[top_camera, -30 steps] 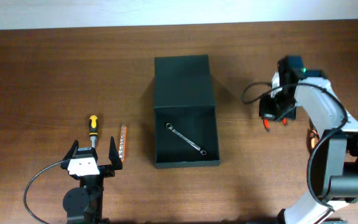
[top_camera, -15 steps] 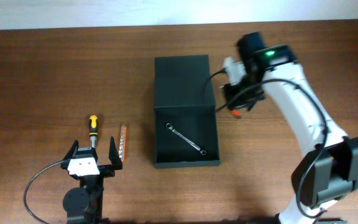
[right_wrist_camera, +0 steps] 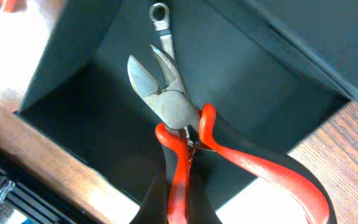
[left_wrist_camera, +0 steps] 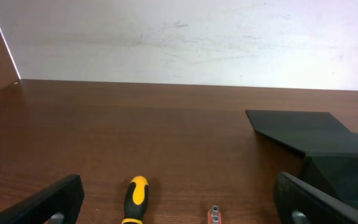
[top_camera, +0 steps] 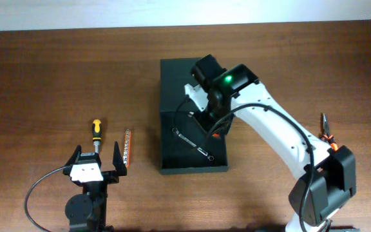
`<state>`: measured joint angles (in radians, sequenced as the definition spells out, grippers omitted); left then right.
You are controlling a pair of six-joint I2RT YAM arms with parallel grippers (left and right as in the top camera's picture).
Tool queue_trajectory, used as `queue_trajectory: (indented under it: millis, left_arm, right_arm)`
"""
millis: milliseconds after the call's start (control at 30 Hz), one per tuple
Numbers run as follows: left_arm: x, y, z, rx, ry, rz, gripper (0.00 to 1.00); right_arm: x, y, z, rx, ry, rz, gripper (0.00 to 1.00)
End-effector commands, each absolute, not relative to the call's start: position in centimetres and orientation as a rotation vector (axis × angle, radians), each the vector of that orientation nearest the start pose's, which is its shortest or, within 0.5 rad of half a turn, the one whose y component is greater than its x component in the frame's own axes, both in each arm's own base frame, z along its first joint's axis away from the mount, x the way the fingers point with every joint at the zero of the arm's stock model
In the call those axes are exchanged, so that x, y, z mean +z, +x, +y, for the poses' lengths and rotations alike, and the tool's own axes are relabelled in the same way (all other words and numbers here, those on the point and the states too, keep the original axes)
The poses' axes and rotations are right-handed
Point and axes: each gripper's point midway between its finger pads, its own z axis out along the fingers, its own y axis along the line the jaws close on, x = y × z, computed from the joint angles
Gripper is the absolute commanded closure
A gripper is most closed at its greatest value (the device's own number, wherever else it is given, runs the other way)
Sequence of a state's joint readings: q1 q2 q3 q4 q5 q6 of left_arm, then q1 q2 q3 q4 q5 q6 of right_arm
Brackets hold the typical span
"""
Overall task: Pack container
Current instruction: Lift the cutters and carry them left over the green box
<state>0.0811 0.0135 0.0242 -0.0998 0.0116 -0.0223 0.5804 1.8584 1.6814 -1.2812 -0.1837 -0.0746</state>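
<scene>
I should next bring my right gripper down to the left in the overhead view and let go of the cutters on the bottom of the box beside the wrench, because they are hanging above it.
The container (top_camera: pixel 192 169) is a dark, open box in the middle of the table, with its flap lid (top_camera: pixel 185 84) folded back on the far side. A silver wrench (top_camera: pixel 195 145) lies inside it. My right gripper (top_camera: pixel 214 129) is over the box's right half and shut on one handle of red-handled cutters (right_wrist_camera: pixel 173 106). The cutters' jaws point into the box above the wrench (right_wrist_camera: pixel 163 28). My left gripper (top_camera: pixel 98 161) is open and empty near the front left edge. The container also shows at the right of the left wrist view (left_wrist_camera: pixel 328 146).
A yellow-and-black screwdriver (top_camera: pixel 96 132) and an orange bit holder (top_camera: pixel 127 149) lie just ahead of the left gripper; both show in the left wrist view (left_wrist_camera: pixel 134 198) (left_wrist_camera: pixel 214 215). Another pair of orange-handled pliers (top_camera: pixel 327 127) lies at the far right.
My right arm has swung left from the table's right side, carrying the red cutters, and is over the open box. The left arm has not moved.
</scene>
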Motion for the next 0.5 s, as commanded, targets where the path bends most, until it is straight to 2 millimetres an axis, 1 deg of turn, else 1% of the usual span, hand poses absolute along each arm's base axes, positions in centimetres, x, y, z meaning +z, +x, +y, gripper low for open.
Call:
queue_trajectory:
  millis: [0, 167, 300, 367, 467]
  left_arm:
    - [15.7, 24.5, 1.8, 0.041, -0.065, 1.655, 0.01]
    - [15.7, 24.5, 1.8, 0.041, -0.065, 1.655, 0.01]
    - [15.7, 24.5, 1.8, 0.042, -0.064, 1.655, 0.01]
    - [15.7, 24.5, 1.8, 0.041, -0.064, 1.655, 0.01]
    - [15.7, 24.5, 1.8, 0.041, -0.064, 1.655, 0.01]
  right_arm:
    - [14.7, 29.4, 24.5, 0.312, -1.042, 2.850, 0.96]
    - [14.7, 29.2, 25.8, 0.324, -1.079, 2.808, 0.96]
    - [14.1, 29.7, 26.2, 0.326, -1.068, 2.807, 0.96]
    - [13.3, 29.8, 26.3, 0.321, -1.070, 2.823, 0.96]
    - [11.2, 30.0, 26.4, 0.305, -1.081, 2.871, 0.96]
